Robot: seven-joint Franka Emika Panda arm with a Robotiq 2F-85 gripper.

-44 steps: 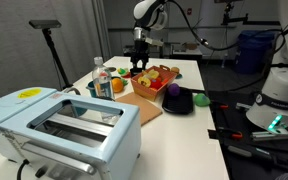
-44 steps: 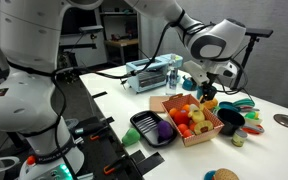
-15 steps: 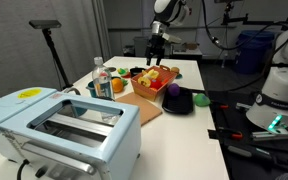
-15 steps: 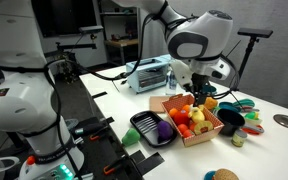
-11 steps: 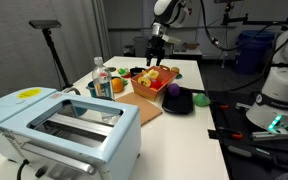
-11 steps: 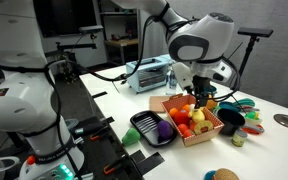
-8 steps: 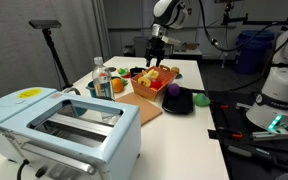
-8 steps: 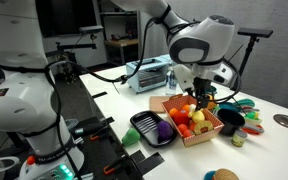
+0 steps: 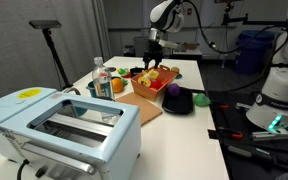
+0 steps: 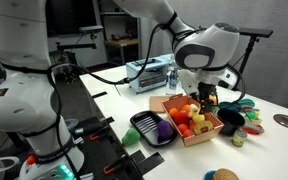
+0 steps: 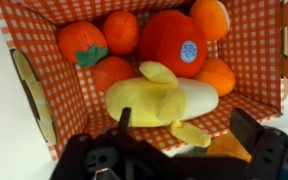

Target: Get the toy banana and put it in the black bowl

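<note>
I need to lower my gripper down onto the banana's thin peel flap [image 11: 190, 133] and close, because it sticks out between my open fingers in the wrist view.
The toy banana [image 11: 159, 100] is pale yellow and partly peeled. It lies in the orange-red checked fruit basket [image 11: 44, 95] among oranges and a red apple. My gripper [image 11: 184, 125] is open and hangs right over the banana, with a finger towards each of its two ends. In both exterior views the gripper [image 9: 153, 62] [image 10: 204, 100] is just above the basket [image 9: 154, 82] [image 10: 192, 135]. The black tray [image 9: 189, 106] [image 10: 136, 122] stands next to the basket and holds a purple toy.
A wooden board [image 9: 139, 106] lies under the basket's end. A bottle and a can [image 9: 103, 80] stand nearby, with a pale blue toaster [image 9: 64, 125] close to the camera. A small dark cup [image 10: 231, 120] and coloured toys [image 10: 246, 108] sit beyond the basket.
The arm has swung across to the basket and then come down slightly over the fruit. The jaws stay open and nothing has been picked up.
</note>
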